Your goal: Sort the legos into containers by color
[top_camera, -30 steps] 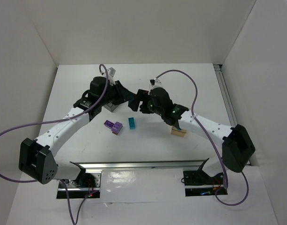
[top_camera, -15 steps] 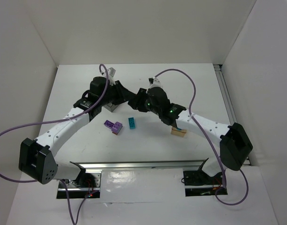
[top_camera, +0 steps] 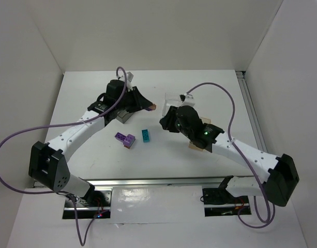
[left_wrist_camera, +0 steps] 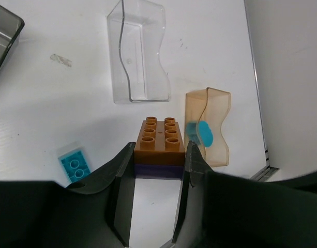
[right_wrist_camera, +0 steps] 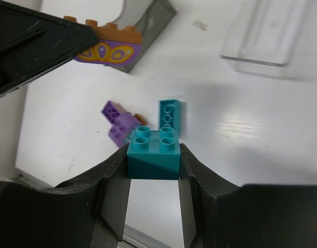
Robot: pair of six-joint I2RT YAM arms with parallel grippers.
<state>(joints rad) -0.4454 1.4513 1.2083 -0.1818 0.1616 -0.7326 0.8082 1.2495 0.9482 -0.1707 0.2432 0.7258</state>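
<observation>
Next I will move my right gripper sideways over the tan container and release the teal lego, since that container lies to the gripper's right in the top view.
An orange-brown lego stacked on a purple lego (left_wrist_camera: 159, 142) sits between my left gripper's (left_wrist_camera: 159, 155) jaws, which are shut on the stack above the table (top_camera: 149, 106). To its right, my right gripper (top_camera: 163, 122) is shut on a square teal lego (right_wrist_camera: 153, 152), also off the table. A long teal lego (top_camera: 146, 135) and joined purple legos (top_camera: 125, 139) lie below both grippers. The clear container (top_camera: 174, 98) stands behind, the dark grey container (top_camera: 123, 115) under the left wrist. The tan container (left_wrist_camera: 210, 126) has something teal inside.
The right forearm covers most of the tan container in the top view. White walls close in the table (top_camera: 86, 88) at the back and both sides. A metal rail (top_camera: 148, 182) runs along the near edge between the arm bases.
My right gripper closed on the teal lego right at the left gripper, then drew back to the right with it. The left gripper kept the orange and purple stack and shifted slightly.
</observation>
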